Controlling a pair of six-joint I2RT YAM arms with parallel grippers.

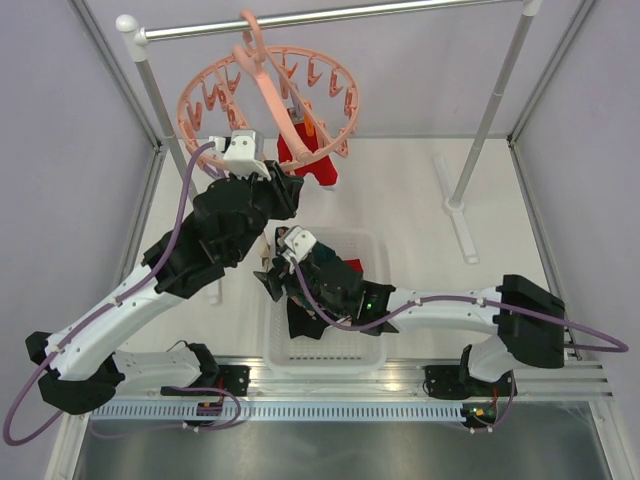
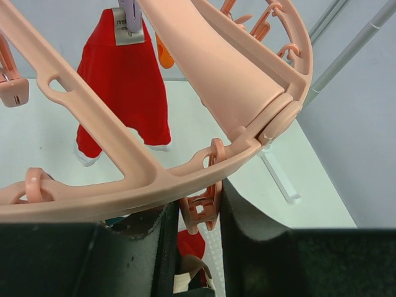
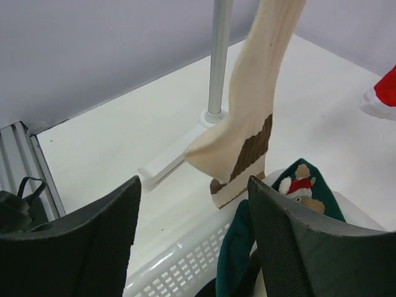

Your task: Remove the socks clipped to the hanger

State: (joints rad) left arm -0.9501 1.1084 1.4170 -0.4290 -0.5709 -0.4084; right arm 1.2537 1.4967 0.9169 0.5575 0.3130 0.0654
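My right gripper is open, and the lower end of the sock hangs free just beyond its fingers. Next it will reach outward and close on the toe edge of the hanging beige sock [image 1: 265,252].
The salmon-pink hanger [image 1: 270,95] hangs by its hook from the metal rail. My left gripper [image 1: 255,172] is at its near rim. In the left wrist view that gripper [image 2: 198,216] is shut on one small dangling clip [image 2: 207,201] under the ring [image 2: 154,179]. A red sock [image 2: 127,80] is still clipped at the far side [image 1: 305,150]. My right gripper [image 3: 195,182] stands open over the basket, holding nothing. Just beyond its fingertips hangs a beige-brown sock [image 3: 247,124], whose top runs out of the frame. A dark teal sock [image 3: 303,185] lies in the basket.
A white perforated basket [image 1: 325,362] sits between the arms and holds loose socks. The metal rail [image 1: 330,17] spans the back on two posts, with the right post's foot [image 1: 462,220] on the table. The left post [image 3: 218,62] stands behind the beige sock.
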